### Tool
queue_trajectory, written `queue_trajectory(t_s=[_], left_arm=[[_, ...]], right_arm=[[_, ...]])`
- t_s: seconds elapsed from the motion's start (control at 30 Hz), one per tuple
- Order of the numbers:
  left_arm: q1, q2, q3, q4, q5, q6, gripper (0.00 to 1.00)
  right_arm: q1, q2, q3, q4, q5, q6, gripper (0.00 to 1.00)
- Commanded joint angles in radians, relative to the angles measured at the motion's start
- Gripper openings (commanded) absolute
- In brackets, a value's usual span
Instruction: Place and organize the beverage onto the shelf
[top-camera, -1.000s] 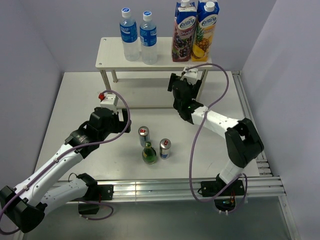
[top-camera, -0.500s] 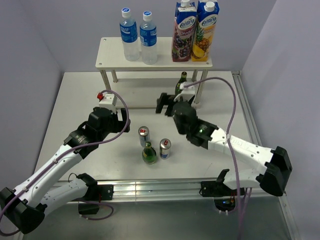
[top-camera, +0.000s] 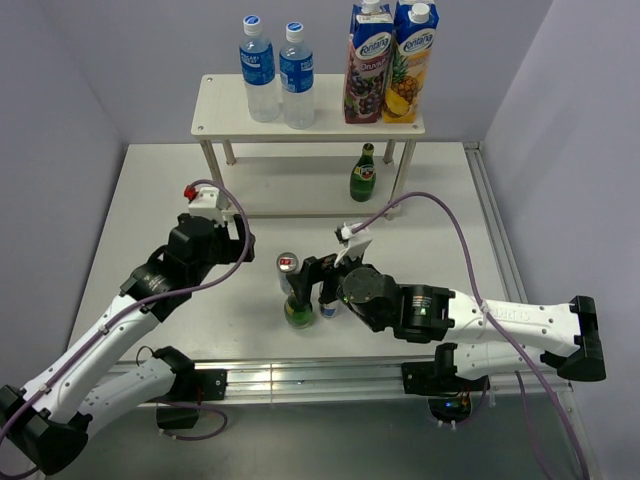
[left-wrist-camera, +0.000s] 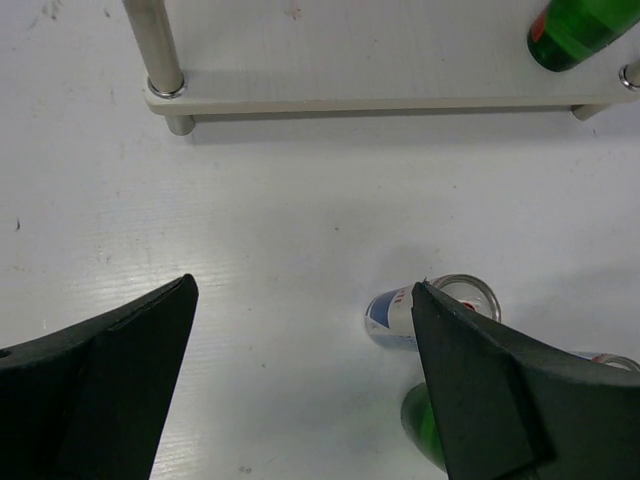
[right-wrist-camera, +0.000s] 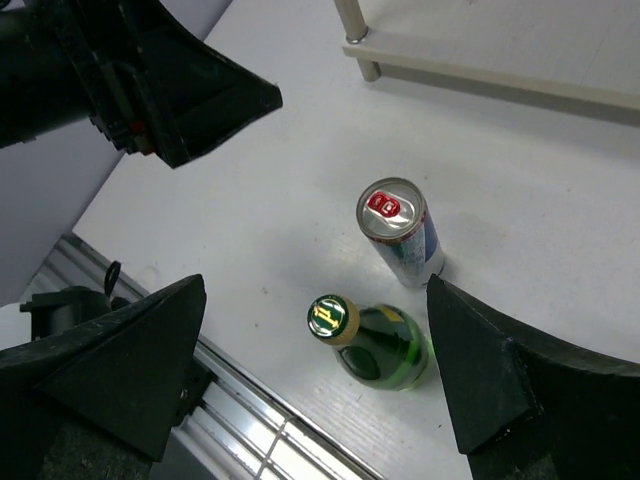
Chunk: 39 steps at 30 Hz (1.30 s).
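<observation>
My right gripper lowers to the second green bottle and closes around its capped neck (right-wrist-camera: 339, 322) next, since the bottle's neck shows between the open fingers.
The shelf (top-camera: 220, 108) stands at the back with two water bottles (top-camera: 258, 70) and two juice cartons (top-camera: 390, 60) on its top board. One green glass bottle (top-camera: 362, 173) stands on its lower board, also seen in the left wrist view (left-wrist-camera: 575, 30). A second green bottle (top-camera: 297, 312) stands on the table in front of one can and left of another. My right gripper (top-camera: 314, 282) is open and empty, hovering over this bottle (right-wrist-camera: 378, 341) and a can (right-wrist-camera: 403, 233). My left gripper (top-camera: 232, 232) is open and empty, left of the cans (left-wrist-camera: 430, 310).
The second can (top-camera: 330, 304) is mostly hidden under my right gripper. The shelf's lower board (left-wrist-camera: 400, 60) and its metal legs (left-wrist-camera: 160, 50) lie just ahead of my left gripper. An aluminium rail (top-camera: 330, 375) runs along the table's near edge.
My right arm left a green bottle on the shelf's lower board and swung back, its open gripper now over the bottle and cans on the table. My left arm shifted slightly left.
</observation>
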Motion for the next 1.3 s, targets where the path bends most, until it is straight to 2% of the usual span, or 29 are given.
queue_trajectory(t_s=[0.0, 0.2, 0.57, 0.9, 0.93, 1.07, 1.27], left_arm=[[0.013, -0.028, 0.009, 0.014, -0.071, -0.021, 0.95], [0.036, -0.071, 0.004, 0.014, -0.147, -0.053, 0.95], [0.040, -0.074, 0.009, 0.008, -0.145, -0.050, 0.94], [0.038, -0.092, 0.004, 0.008, -0.139, -0.053, 0.94], [0.040, -0.092, 0.003, 0.010, -0.139, -0.053, 0.94], [0.038, -0.092, 0.004, 0.007, -0.136, -0.055, 0.94], [0.038, -0.097, 0.000, 0.008, -0.128, -0.055, 0.94]], right_arm=[[0.015, -0.020, -0.016, -0.028, -0.012, 0.067, 0.98], [0.029, 0.075, -0.011, -0.045, -0.036, 0.113, 0.97], [0.066, 0.174, -0.009, -0.048, -0.026, 0.150, 0.97], [0.064, 0.256, -0.016, -0.009, 0.018, 0.116, 0.93], [0.064, 0.263, -0.014, -0.005, 0.026, 0.111, 0.91], [0.066, 0.296, 0.000, -0.001, 0.055, 0.099, 0.74], [0.064, 0.327, 0.010, 0.010, 0.107, 0.087, 0.58]])
